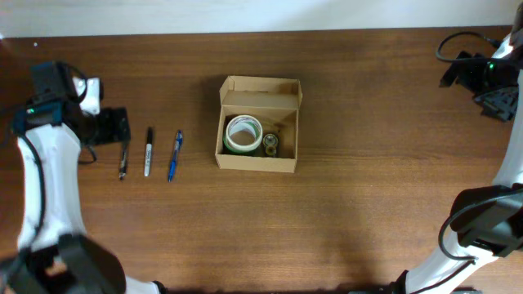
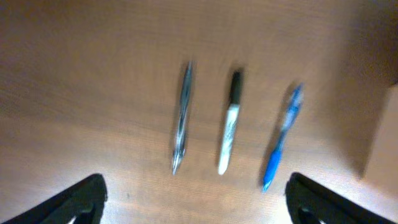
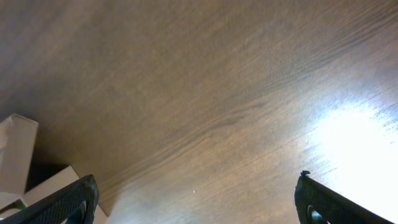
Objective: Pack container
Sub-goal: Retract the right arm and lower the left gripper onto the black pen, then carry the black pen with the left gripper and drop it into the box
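Observation:
The left gripper moves down onto the middle of the black pen [image 1: 123, 159] [image 2: 181, 118] next, since the pen lies below, midway between its open fingers.
The tan cardboard container [image 1: 258, 124] sits open at the table's middle, flap lid up at the back. Inside lie a green-and-white tape roll [image 1: 243, 134] and a small dark round item [image 1: 270, 144]. Left of it lie a black pen [image 1: 123, 159], a white marker with black cap [image 1: 149, 151] and a blue pen [image 1: 175, 155]; they also show in the left wrist view as the black pen [image 2: 181, 118], the marker [image 2: 229, 132] and the blue pen [image 2: 281, 138]. My left gripper [image 2: 196, 202] is open and empty just left of the pens. My right gripper [image 3: 196, 202] is open and empty at the far right.
The wooden table [image 1: 368, 180] spreads around the box. A corner of the container [image 3: 18, 155] shows at the left edge of the right wrist view. Cables [image 1: 458, 49] hang by the right arm at the back right.

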Motion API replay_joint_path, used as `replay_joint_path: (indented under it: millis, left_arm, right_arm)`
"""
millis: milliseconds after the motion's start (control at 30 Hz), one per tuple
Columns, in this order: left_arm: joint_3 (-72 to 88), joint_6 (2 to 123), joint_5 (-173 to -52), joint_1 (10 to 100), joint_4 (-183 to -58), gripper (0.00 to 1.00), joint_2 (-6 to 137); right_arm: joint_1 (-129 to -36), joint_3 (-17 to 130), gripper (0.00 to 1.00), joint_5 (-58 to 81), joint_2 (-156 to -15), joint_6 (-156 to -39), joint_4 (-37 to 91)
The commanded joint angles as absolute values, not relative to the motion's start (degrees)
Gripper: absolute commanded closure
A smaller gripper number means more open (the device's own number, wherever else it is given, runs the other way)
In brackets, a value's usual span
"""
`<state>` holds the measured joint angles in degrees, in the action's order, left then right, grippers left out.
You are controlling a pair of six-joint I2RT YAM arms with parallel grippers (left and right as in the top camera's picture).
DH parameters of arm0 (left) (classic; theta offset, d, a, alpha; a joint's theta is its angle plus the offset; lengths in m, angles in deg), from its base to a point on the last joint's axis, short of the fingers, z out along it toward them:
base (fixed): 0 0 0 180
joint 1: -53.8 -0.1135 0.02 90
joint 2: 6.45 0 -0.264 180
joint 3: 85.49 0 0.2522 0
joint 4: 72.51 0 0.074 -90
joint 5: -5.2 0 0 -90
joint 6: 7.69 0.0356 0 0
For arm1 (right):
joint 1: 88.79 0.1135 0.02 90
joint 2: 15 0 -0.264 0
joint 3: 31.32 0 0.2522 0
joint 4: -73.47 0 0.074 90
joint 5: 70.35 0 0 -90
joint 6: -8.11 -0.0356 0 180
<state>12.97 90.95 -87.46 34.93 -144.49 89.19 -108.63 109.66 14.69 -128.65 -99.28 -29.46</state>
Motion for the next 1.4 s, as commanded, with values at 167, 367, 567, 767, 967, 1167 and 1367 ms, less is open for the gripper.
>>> replay_joint_path:
  millis: [167, 367, 567, 767, 967, 1167, 1367]
  left_arm:
    - [13.3, 99.7, -91.8, 33.2, -145.6, 0.11, 104.6]
    - [13.3, 100.0, -87.7, 33.7, -141.9, 0.17, 108.0]
    - [13.3, 100.0, -84.4, 33.7, -139.1, 0.18, 110.7]
    - [13.3, 96.9, -83.9, 33.7, -137.8, 0.25, 114.6]
    - [13.3, 96.7, -83.9, 33.7, -137.3, 0.51, 117.1]
    - [13.4, 96.7, -84.5, 33.7, -137.0, 0.98, 117.1]
    - [19.0, 96.8, -87.6, 33.9, -143.1, 0.98, 117.0]
  right_arm:
    - [-108.7, 108.3, 0.01, 13.8, -128.8, -99.1, -29.4]
    - [-108.7, 108.3, 0.01, 13.8, -128.8, -99.1, -29.4]
    - [-108.7, 108.3, 0.01, 13.9, -128.8, -99.1, -29.4]
    - [-108.7, 108.3, 0.01, 13.8, -128.8, -99.1, -29.4]
    - [-108.7, 108.3, 0.01, 13.8, -128.8, -99.1, -29.4]
    - [-108.7, 108.3, 0.01, 13.9, -128.8, -99.1, -29.4]
    - [-108.7, 108.3, 0.01, 13.9, -128.8, -99.1, -29.4]
